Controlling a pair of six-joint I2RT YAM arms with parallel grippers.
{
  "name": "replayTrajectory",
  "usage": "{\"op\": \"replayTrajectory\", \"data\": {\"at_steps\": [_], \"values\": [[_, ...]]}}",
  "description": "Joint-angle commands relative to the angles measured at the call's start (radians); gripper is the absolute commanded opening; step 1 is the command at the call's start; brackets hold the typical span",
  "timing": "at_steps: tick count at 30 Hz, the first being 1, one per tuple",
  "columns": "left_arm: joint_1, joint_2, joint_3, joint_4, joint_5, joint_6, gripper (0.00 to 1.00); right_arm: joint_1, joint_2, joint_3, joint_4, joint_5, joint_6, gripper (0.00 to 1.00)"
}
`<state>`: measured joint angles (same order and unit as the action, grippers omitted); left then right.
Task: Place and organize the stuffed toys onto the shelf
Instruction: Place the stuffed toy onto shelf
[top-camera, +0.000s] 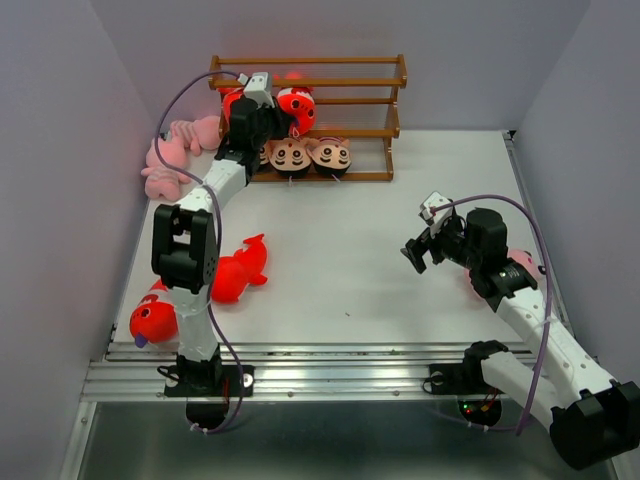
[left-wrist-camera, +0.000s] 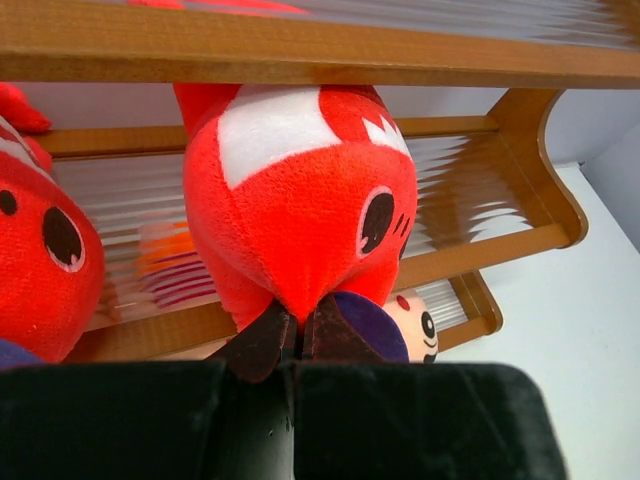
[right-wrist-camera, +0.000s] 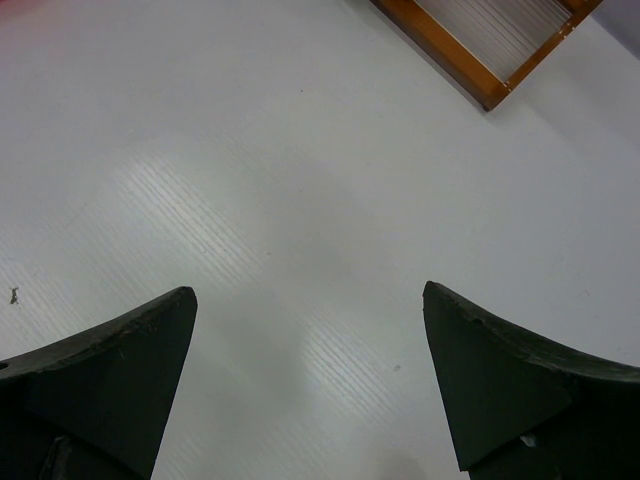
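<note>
The left gripper will next move slightly toward the second fish, then open to let go of the lower fabric of the red-orange fish (left-wrist-camera: 300, 190).
My left gripper (top-camera: 266, 100) is at the middle tier of the brown wooden shelf (top-camera: 385, 120). It is shut (left-wrist-camera: 297, 318) on the lower fabric of a red-orange fish (left-wrist-camera: 300, 190), which sits on that tier (top-camera: 298, 108). A second fish (left-wrist-camera: 40, 260) sits to its left. Boy dolls (top-camera: 290, 156) (top-camera: 330, 155) lie on the bottom tier; one face shows in the left wrist view (left-wrist-camera: 422, 325). My right gripper (top-camera: 422, 245) is open and empty (right-wrist-camera: 308, 295) over bare table.
Pink frog toys (top-camera: 170, 155) lie against the left wall beside the shelf. Two more red fish (top-camera: 240, 272) (top-camera: 152, 318) lie by my left arm's base. A pink toy (top-camera: 527, 264) peeks out from under my right arm. The shelf's corner (right-wrist-camera: 450, 50) shows ahead of the right gripper.
</note>
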<state>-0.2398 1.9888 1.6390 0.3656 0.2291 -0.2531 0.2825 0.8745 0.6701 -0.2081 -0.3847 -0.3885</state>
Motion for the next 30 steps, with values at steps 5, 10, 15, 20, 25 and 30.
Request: {"op": "replayTrajectory", "data": {"at_steps": [5,10,15,20,25,30], "values": [[0.011,0.025,0.117,-0.054,-0.036,0.018,0.00,-0.005,-0.008,-0.012,0.055,0.013,-0.009,1.00],[0.016,0.044,0.148,-0.090,-0.047,0.025,0.00,-0.005,-0.008,-0.012,0.053,0.015,-0.010,1.00],[0.016,0.047,0.151,-0.090,-0.033,0.012,0.02,-0.005,-0.008,-0.012,0.053,0.015,-0.012,1.00],[0.016,0.056,0.168,-0.094,-0.020,-0.009,0.02,-0.005,-0.009,-0.014,0.053,0.017,-0.013,1.00],[0.016,0.071,0.200,-0.119,-0.034,-0.034,0.07,-0.005,-0.009,-0.015,0.053,0.018,-0.018,1.00],[0.016,0.070,0.202,-0.132,-0.039,-0.037,0.20,-0.005,-0.009,-0.015,0.055,0.020,-0.020,1.00]]}}
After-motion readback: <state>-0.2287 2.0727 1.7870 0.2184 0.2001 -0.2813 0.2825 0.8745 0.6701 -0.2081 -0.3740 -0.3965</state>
